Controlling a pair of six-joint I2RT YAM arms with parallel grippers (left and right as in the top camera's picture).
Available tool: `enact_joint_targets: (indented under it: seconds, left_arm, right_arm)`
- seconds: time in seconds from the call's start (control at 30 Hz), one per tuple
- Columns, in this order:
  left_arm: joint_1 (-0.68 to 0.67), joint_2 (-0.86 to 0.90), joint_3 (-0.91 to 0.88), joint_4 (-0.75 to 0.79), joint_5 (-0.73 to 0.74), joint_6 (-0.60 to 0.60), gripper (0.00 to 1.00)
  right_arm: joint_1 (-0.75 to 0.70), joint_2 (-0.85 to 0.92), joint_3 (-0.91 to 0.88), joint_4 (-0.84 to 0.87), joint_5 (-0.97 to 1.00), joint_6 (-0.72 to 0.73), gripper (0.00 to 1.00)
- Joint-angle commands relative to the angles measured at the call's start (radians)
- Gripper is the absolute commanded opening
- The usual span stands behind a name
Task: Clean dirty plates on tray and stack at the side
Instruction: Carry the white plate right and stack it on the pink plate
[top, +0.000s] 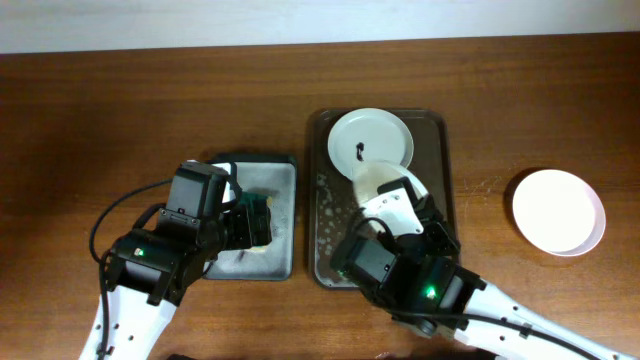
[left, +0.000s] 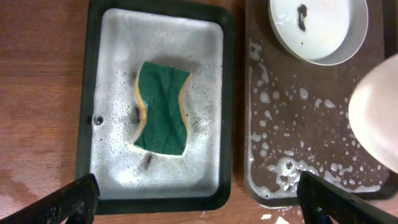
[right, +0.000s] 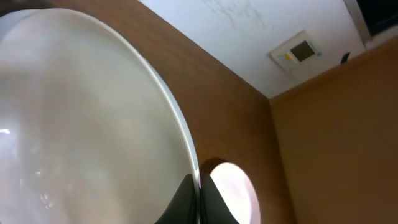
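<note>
Since the third plate (top: 558, 212) (right: 236, 190) lies off the tray, to the right of my right gripper in the overhead view, I will swing across, lower onto it and release.
The large dark tray (top: 440, 170) holds one white plate (top: 370, 138) with a dark smear at its far end; it also shows in the left wrist view (left: 317, 28). My right gripper (right: 199, 194) is shut on the rim of a second plate (right: 81, 124) and holds it tilted above the tray's middle (top: 382, 182). A third plate (top: 558, 210) lies on the table to the right of the tray. My left gripper (left: 199, 208) is open and empty, hovering over the near edge of the sponge tray.
The smaller sponge tray (left: 227, 124), with grey suds, holds a green and yellow sponge (left: 161, 109) left of the large tray. Suds and water drops cover the large tray's floor (left: 292, 137). Both arms crowd the table's front.
</note>
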Motion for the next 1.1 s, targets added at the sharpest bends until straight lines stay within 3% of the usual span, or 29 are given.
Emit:
enact_joint_targets:
  seconds: [0.0, 0.2, 0.37, 0.4, 0.5, 0.6, 0.73, 0.8, 0.9, 1.0, 1.03, 1.07]
  left_arm:
    - [0.005, -0.005, 0.013, 0.002, 0.007, 0.012, 1.00]
    - [0.005, -0.005, 0.013, 0.002, 0.008, 0.012, 1.00]
    - [0.005, -0.005, 0.013, 0.002, 0.007, 0.012, 1.00]
    - [0.005, -0.005, 0.013, 0.002, 0.008, 0.012, 1.00]
    - [0.005, -0.005, 0.013, 0.002, 0.008, 0.012, 1.00]
    - [0.005, -0.005, 0.013, 0.002, 0.007, 0.012, 1.00]
    - [0.005, -0.005, 0.013, 0.002, 0.008, 0.012, 1.00]
    - [0.005, -0.005, 0.013, 0.002, 0.008, 0.013, 1.00]
    - [0.005, -0.005, 0.013, 0.002, 0.008, 0.012, 1.00]
    - [0.005, -0.005, 0.013, 0.002, 0.007, 0.012, 1.00]
    - [0.005, -0.005, 0.013, 0.002, 0.008, 0.012, 1.00]
    - [0.005, -0.005, 0.013, 0.002, 0.007, 0.012, 1.00]
  right_arm:
    - [-0.022, 0.003, 0.008, -0.029, 0.014, -0.006, 0.04]
    - [-0.046, 0.002, 0.008, -0.034, -0.110, 0.061, 0.04]
    - [-0.067, 0.003, 0.008, -0.126, -0.027, 0.111, 0.04]
    - [-0.071, 0.002, 0.008, -0.108, -0.050, 0.163, 0.04]
    - [-0.085, 0.004, 0.008, -0.103, -0.152, 0.146, 0.04]
    - [-0.167, 0.004, 0.008, -0.103, -0.224, 0.297, 0.04]
    - [-0.443, 0.003, 0.009, -0.012, -0.398, 0.308, 0.04]
    - [-0.616, 0.003, 0.009, 0.040, -0.530, 0.221, 0.04]
    - [-0.939, 0.004, 0.008, 0.141, -0.836, 0.104, 0.04]
    - [-1.237, 0.010, 0.008, 0.219, -1.086, 0.100, 0.04]
    - [-1.429, 0.035, 0.008, 0.243, -1.182, 0.100, 0.04]
    - [-1.475, 0.049, 0.008, 0.242, -1.184, 0.100, 0.04]
